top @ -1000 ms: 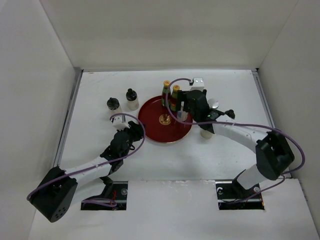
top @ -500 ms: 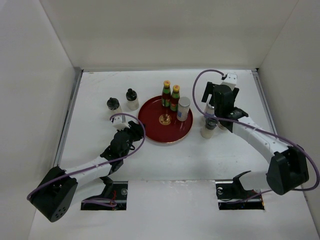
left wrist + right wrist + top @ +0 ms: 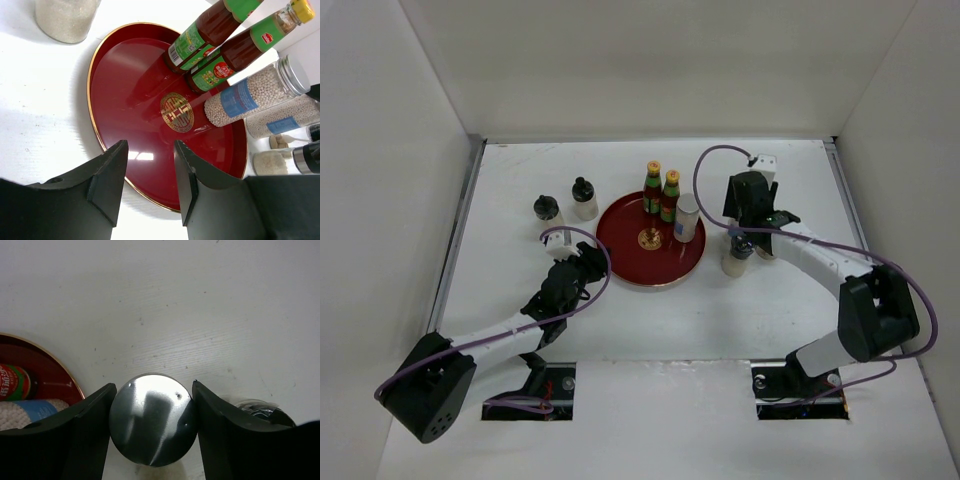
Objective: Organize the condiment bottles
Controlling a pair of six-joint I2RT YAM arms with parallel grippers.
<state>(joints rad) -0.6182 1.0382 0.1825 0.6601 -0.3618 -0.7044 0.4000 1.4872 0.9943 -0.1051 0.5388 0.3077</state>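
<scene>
The jar will next rise in my right gripper, cross to the left in the top view, come down onto the tray's bare gold emblem (image 3: 651, 239) and be released.
Two red sauce bottles (image 3: 660, 192) and a silver-lidded jar (image 3: 688, 218) stand on the back of the round red tray (image 3: 640, 265). Right of the tray, my right gripper (image 3: 744, 232) points straight down. In the right wrist view it (image 3: 153, 386) is shut on the shiny lid of a second jar (image 3: 150, 420), one finger against each side. A dark-capped shaker (image 3: 736, 260) stands just in front of that jar. Two more shakers (image 3: 547, 210) (image 3: 583, 198) stand left of the tray. My left gripper (image 3: 582, 262) (image 3: 150, 147) sits low at the tray's near-left rim, narrowly open, nothing between its fingers.
White walls close in the table on the left, back and right. In the left wrist view both jars (image 3: 250, 97) (image 3: 282, 122) and the sauce bottles (image 3: 215, 45) show across the tray (image 3: 125, 100). A purple cable loops above my right wrist.
My right gripper left the jar on the tray, swung right and closed on the second jar's lid. The left arm has not moved.
</scene>
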